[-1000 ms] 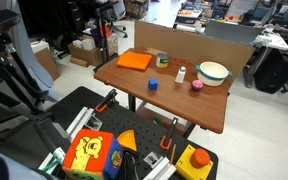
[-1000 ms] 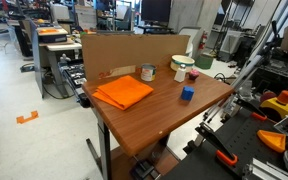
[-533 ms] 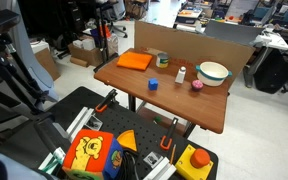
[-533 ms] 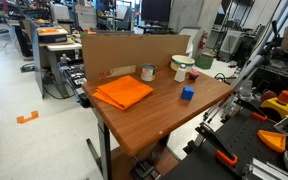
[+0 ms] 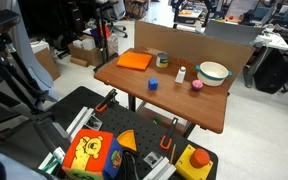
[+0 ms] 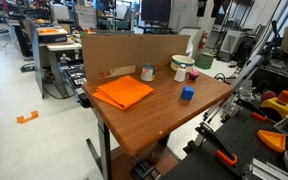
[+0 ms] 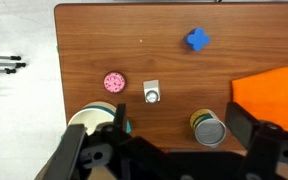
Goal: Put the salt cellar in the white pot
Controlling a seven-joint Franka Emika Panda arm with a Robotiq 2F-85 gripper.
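My gripper comes straight down over the salt cellar (image 5: 181, 74) (image 7: 151, 93) next, before it closes.
The salt cellar (image 5: 181, 74) stands upright on the brown table between a blue cube and the white pot (image 5: 213, 72). It shows in both exterior views (image 6: 180, 74). In the wrist view I look straight down on the salt cellar (image 7: 151, 93). The white pot (image 7: 87, 119) lies at the lower left, partly hidden by my gripper. My gripper (image 7: 169, 152) is open and empty, high above the table, with its fingers wide apart at the bottom of the wrist view. I can just make out its fingers as dark shapes at the very top edge of both exterior views, mostly cut off by the frame.
A pink round object (image 7: 114, 82) lies beside the salt cellar. A blue cube (image 7: 197, 39), a metal tin (image 7: 209, 128) and an orange cloth (image 7: 274, 90) are also on the table. A cardboard wall (image 6: 134, 48) stands along one table edge.
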